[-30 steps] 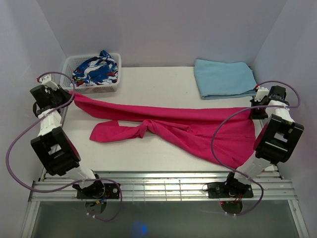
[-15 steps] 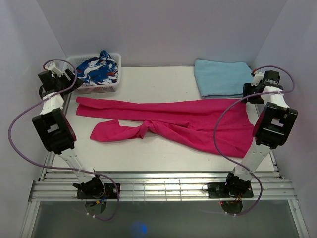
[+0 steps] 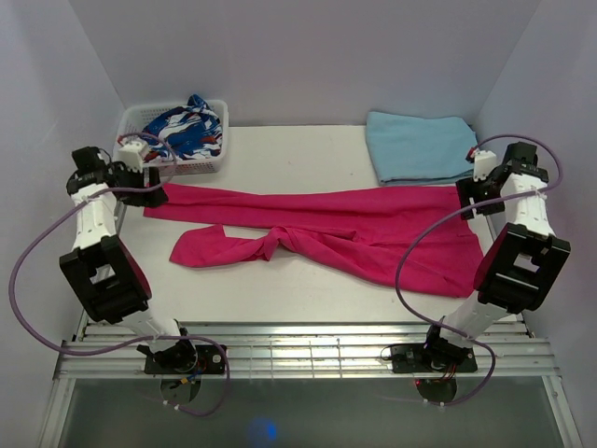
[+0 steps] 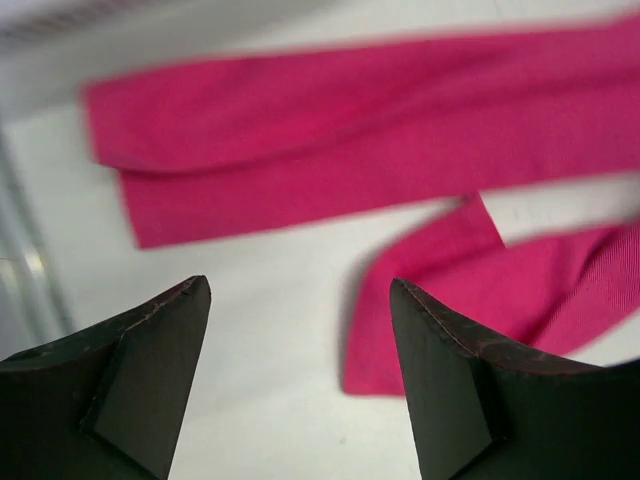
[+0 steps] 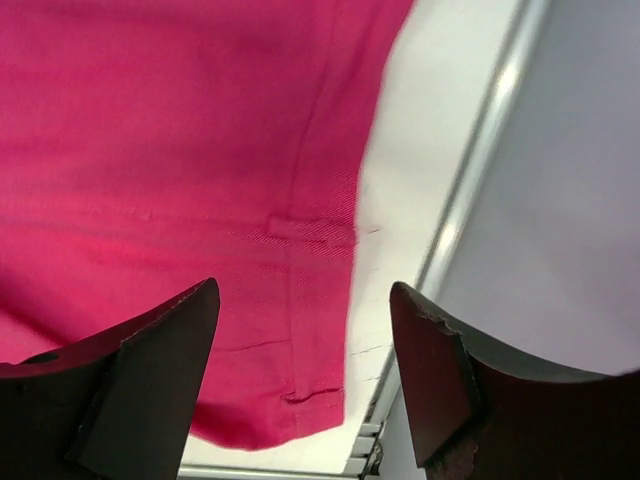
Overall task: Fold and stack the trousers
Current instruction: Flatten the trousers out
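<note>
Next, my left gripper moves back and down onto the hem at the twisted leg's near corner (image 3: 178, 260) (image 4: 362, 377), since that leg lies crooked while the far one runs straight.
The magenta trousers (image 3: 373, 224) lie spread flat across the table, waist end at the right. One leg runs straight along the far side to the left. The other leg (image 3: 233, 247) is twisted in the middle and ends near the left front. My left gripper (image 3: 157, 193) hovers open just above the far leg's end, and in the left wrist view it (image 4: 298, 290) holds nothing, with both leg ends (image 4: 300, 170) below it. My right gripper (image 3: 465, 194) stands open over the waist edge (image 5: 200, 150), and nothing is between its fingers (image 5: 305, 290).
A white basket (image 3: 191, 165) holding a blue-white-red patterned garment (image 3: 182, 131) stands at the back left, close to my left arm. A folded light blue cloth (image 3: 420, 147) lies at the back right. Walls stand close on both sides. A metal rail (image 3: 298, 350) runs along the near edge.
Both grippers were shut on the trousers' ends and have opened and let go. The fabric has settled flat on the table. The left wrist has risen from the cloth, and the right wrist has risen too.
</note>
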`<state>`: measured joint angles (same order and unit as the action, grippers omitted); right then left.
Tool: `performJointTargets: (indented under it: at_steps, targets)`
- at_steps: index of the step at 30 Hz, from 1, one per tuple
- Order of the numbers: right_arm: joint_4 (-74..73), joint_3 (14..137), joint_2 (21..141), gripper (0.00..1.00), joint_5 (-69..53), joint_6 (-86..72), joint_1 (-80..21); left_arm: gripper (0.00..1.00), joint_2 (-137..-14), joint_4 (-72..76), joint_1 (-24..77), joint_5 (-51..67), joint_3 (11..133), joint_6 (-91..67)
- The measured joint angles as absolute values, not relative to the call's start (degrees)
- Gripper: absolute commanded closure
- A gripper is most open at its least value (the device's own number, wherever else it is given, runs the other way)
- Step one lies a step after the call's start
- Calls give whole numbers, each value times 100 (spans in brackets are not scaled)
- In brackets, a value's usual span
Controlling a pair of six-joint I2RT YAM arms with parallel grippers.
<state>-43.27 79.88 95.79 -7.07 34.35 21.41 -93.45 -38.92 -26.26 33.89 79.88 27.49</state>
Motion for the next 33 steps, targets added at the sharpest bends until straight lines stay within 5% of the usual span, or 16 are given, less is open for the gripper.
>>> performJointTargets:
  at_steps: [13,24,26,27,30,32,33]
  targets:
    - [-5050,6598,9992,29,-622,4298,2134,14,-8464,-6053,-2432,3839,5454,7828]
    - [-4936,6578,10224,30,-454,4414,2134,17,-8195,-4888,-2250,3540,4272,10337]
    - [-4928,6591,10261,30,-405,4414,2134,24,-8300,-4674,-2182,3544,4241,10457]
    - [-4925,6595,10267,30,-390,4412,2130,39,-8302,-4554,-2161,3557,4237,10481]
    - [-4958,6663,10331,31,-333,4405,2112,59,-8377,-4180,-2088,3485,4272,10492]
    - [-4960,6740,10396,31,-292,4401,2108,91,-8412,-4141,-2067,3413,4335,10407]
    - [-4958,6785,10433,32,-272,4399,2108,100,-8392,-4272,-2060,3402,4429,10355]
